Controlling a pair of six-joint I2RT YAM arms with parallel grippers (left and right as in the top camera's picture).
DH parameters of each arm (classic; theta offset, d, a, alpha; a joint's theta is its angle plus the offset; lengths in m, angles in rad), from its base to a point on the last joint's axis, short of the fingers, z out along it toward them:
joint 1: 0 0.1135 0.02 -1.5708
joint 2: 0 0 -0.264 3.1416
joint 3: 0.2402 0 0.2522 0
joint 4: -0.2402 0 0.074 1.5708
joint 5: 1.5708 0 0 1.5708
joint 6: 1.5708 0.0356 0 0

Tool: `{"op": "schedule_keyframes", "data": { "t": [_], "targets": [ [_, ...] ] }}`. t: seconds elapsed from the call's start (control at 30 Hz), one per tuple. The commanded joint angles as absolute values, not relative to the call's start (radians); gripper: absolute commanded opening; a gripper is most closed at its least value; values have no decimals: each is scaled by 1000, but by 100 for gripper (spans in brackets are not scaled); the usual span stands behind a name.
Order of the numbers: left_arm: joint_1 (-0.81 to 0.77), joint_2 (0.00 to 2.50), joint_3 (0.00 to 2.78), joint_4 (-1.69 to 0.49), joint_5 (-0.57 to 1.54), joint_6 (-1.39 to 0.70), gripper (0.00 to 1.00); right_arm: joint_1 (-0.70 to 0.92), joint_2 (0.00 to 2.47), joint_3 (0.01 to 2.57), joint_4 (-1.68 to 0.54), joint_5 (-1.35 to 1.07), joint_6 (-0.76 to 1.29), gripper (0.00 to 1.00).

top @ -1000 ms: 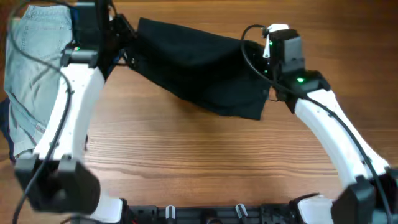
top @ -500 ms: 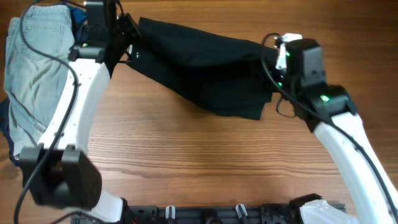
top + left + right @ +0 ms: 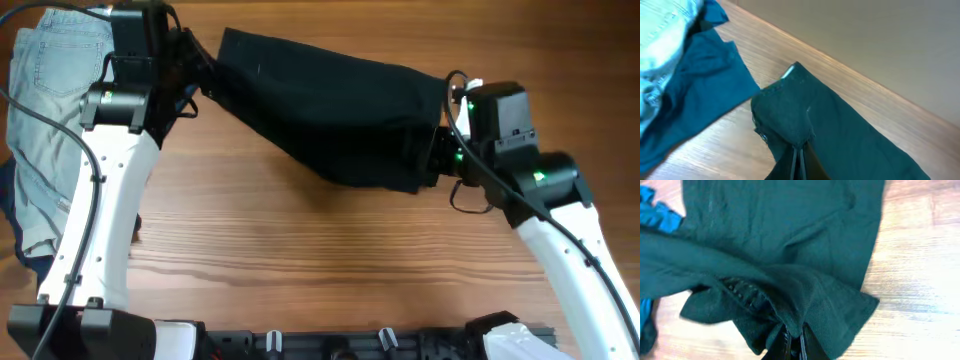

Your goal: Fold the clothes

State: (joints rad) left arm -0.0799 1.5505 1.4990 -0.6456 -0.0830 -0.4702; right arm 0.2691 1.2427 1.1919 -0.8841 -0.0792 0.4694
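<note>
My right gripper moves outward and down toward the garment's far corner [image 3: 431,84] next and releases the garment's held end, since that corner lies outward and below.
A black garment [image 3: 320,110] lies mostly on the wooden table, with parts lifted by my two grippers. My left gripper [image 3: 205,78] is shut on its left corner at the back left; in the left wrist view the cloth [image 3: 840,130] bunches at the closed fingers [image 3: 800,162]. My right gripper [image 3: 432,150] is shut on the right end; in the right wrist view the fabric [image 3: 790,240] drapes over the closed fingers [image 3: 794,342].
A pair of light blue jeans [image 3: 50,110] lies at the table's left edge, with a blue cloth [image 3: 695,95] under and beside it. Bare wooden table [image 3: 320,260] lies in front of the garment.
My right gripper has moved right and toward the front, pulling the garment's right end with it. The left gripper shifted slightly left. The garment is stretched out wider.
</note>
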Motion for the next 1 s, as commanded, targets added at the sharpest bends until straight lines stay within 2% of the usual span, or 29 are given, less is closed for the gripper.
{"op": "schedule_keyframes", "data": {
  "t": [0.0,0.33,0.43,0.47,0.5,0.53,0.57,0.6,0.63,0.67,0.7,0.77,0.87,0.93,0.97],
  "targets": [
    [-82,1600,1505,-581,-167,-476,4,264,1332,1203,-821,26,500,4],
    [-96,1869,1505,-253,-162,-480,4,172,1600,1203,-550,98,476,4],
    [-128,1935,1505,-147,-162,-480,9,151,1662,1203,-471,97,471,4],
    [-137,1953,1505,-122,-162,-480,18,151,1680,1203,-458,98,471,4],
    [-149,1976,1505,-87,-162,-480,33,151,1715,1203,-435,98,474,4],
    [-160,2000,1505,-41,-162,-479,89,150,1743,1203,-406,102,474,4],
    [-162,2011,1505,-15,-162,-479,100,150,1765,1203,-375,111,476,7],
    [-164,2020,1505,10,-162,-479,100,150,1800,1203,-324,140,488,24],
    [-164,2020,1505,16,-162,-479,100,146,1827,1203,-281,186,517,47],
    [-164,2020,1505,14,-162,-479,100,138,1845,1203,-253,203,530,64],
    [-164,2020,1505,-6,-162,-479,100,113,1858,1203,-216,203,530,76],
    [-164,2020,1505,-61,-162,-476,100,71,1858,1205,-194,186,522,82],
    [-164,2018,1505,-180,-161,-476,100,4,1845,1217,-199,-30,387,83],
    [-163,2008,1505,-258,-127,-476,100,3,1810,1217,-224,-137,323,77],
    [-164,2001,1505,-311,-117,-476,100,4,1787,1217,-247,-202,284,68]
  ]
}}
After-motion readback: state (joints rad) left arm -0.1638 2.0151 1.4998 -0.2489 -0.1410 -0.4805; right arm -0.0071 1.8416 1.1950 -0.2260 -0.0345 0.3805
